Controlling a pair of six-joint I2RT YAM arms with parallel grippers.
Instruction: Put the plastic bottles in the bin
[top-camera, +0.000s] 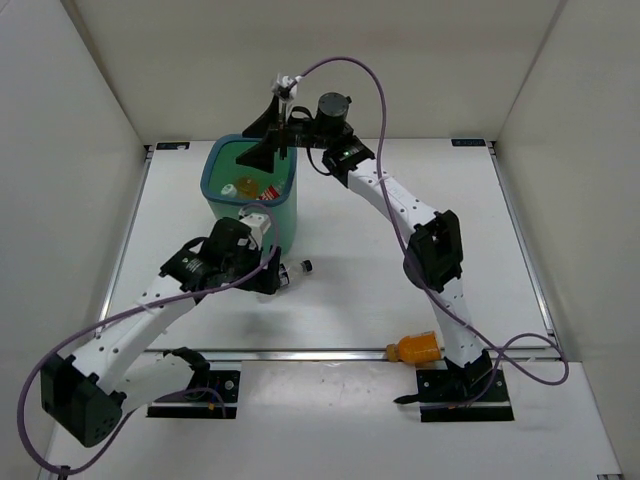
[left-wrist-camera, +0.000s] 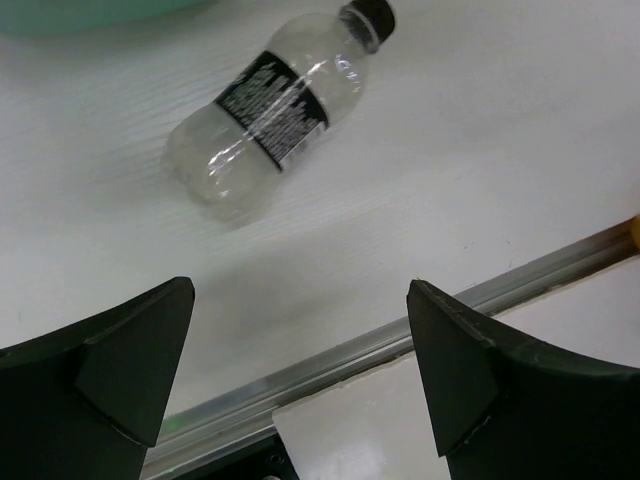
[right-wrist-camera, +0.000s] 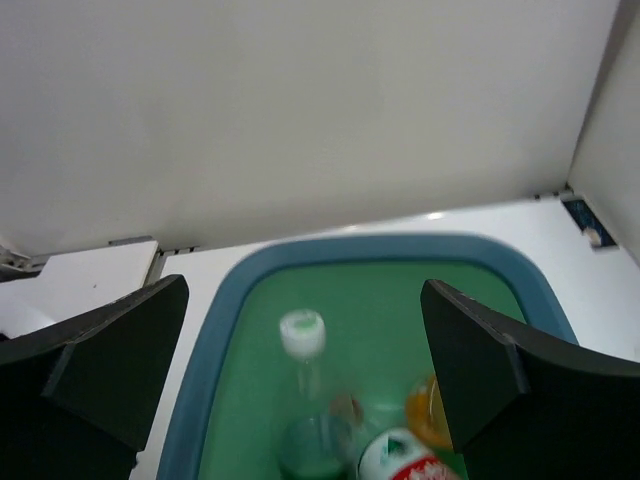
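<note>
The bottle lies at an angle below my left gripper, to the gripper's right in the top view. My left gripper will turn and come down onto the bottle's dark label (top-camera: 284, 276) (left-wrist-camera: 273, 108).
The teal bin (top-camera: 212, 180) stands at the table's back left. It holds a stubby orange bottle (top-camera: 230, 190) and a red-labelled bottle (top-camera: 268, 189). My right gripper (top-camera: 272, 136) is open and empty above the bin's far edge. In the right wrist view (right-wrist-camera: 303, 300) a clear green-labelled bottle with a white cap (right-wrist-camera: 303, 340) is blurred inside the bin (right-wrist-camera: 360, 248), beside the red-labelled (right-wrist-camera: 400, 462) and orange (right-wrist-camera: 424, 410) bottles. A clear dark-labelled bottle (top-camera: 293, 270) lies just in front of the bin. My left gripper (top-camera: 266, 283) is open beside it; in the left wrist view (left-wrist-camera: 300, 310) the bottle (left-wrist-camera: 270, 110) lies beyond the fingertips.
Another orange bottle (top-camera: 418, 349) lies by the right arm's base, next to the metal strip (top-camera: 300, 353) across the table's near edge. White walls enclose the table at the left, back and right. A purple cable loops above the right arm.
</note>
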